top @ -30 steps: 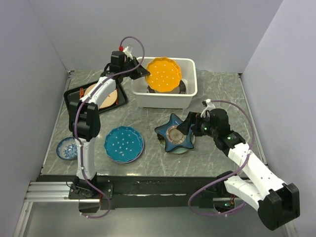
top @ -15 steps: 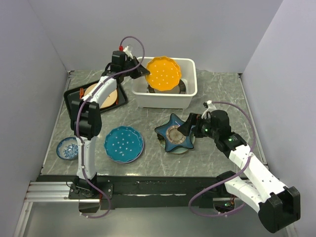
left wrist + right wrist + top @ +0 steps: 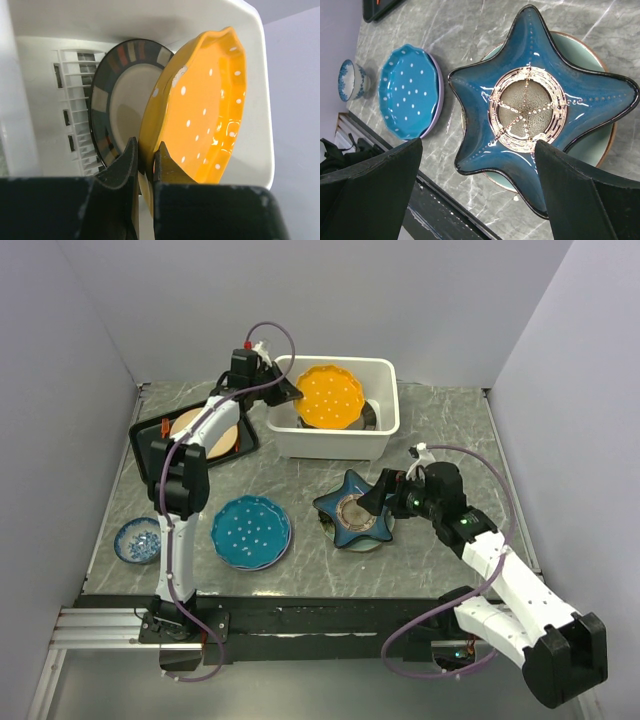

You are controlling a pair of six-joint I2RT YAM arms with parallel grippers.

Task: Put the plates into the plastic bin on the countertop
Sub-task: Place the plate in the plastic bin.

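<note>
Next I need to lower the orange plate in my left gripper deeper inside the bin, onto the dark-rimmed beige plate [image 3: 125, 100] below it, and release the orange plate's rim.
An orange scalloped plate [image 3: 330, 397] is tilted on edge inside the white plastic bin [image 3: 330, 446]. My left gripper [image 3: 285, 392] is shut on its rim [image 3: 146, 160]. Behind it in the bin a dark-rimmed beige plate [image 3: 125, 100] leans against the slotted base. On the grey countertop [image 3: 440, 430] a navy star-shaped plate [image 3: 352, 512] rests on a pale green plate [image 3: 580, 55]. My right gripper [image 3: 375, 498] hovers open just above the star plate [image 3: 530, 105], fingers wide apart [image 3: 479, 145]. A blue dotted plate [image 3: 250, 531] lies to the left of the star plate.
A black tray [image 3: 150, 430] holding a beige plate [image 3: 205, 435] lies left of the bin. A small blue bowl [image 3: 136, 540] stands near the counter's left front corner. Grey walls close in the back and both sides.
My left gripper has carried the orange plate slightly right and lower into the bin. The right arm has barely moved.
</note>
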